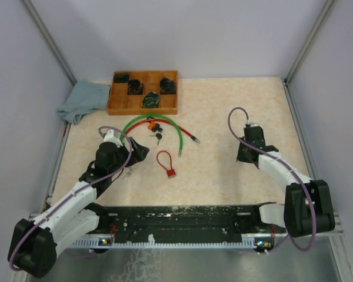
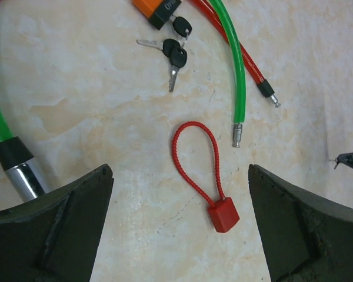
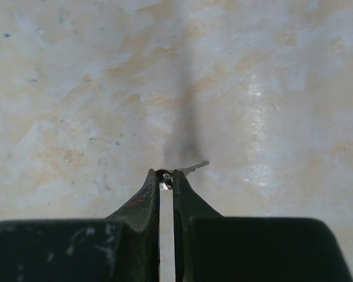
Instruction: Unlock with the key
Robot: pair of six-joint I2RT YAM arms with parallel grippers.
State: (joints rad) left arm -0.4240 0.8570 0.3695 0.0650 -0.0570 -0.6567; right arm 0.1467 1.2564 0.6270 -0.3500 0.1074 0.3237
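Observation:
Next, my right gripper will move over the bare tabletop beside the red lock and release the key, since that spot lies to its left in the top view.
A small red cable padlock (image 1: pixel 172 173) with a red loop lies on the table; in the left wrist view its red body (image 2: pixel 224 214) lies between my spread fingers, nearer the right one. My left gripper (image 1: pixel 137 151) (image 2: pixel 179 173) is open and empty above it. My right gripper (image 1: pixel 242 156) (image 3: pixel 166 176) is shut on two small silver keys on a ring, the blade of one sticking out to the right of the fingertips, just above the bare tabletop. It holds the keys to the right of the lock, well apart from it.
A green cable lock (image 1: pixel 165 120) (image 2: pixel 238 70), an orange lock (image 1: pixel 155 125) (image 2: pixel 159 9) with a red cable and a bunch of black-headed keys (image 1: pixel 159 138) (image 2: pixel 173 53) lie behind the red lock. A wooden tray (image 1: pixel 142 107) with several locks and a blue-grey cloth (image 1: pixel 82 100) sit at the back left.

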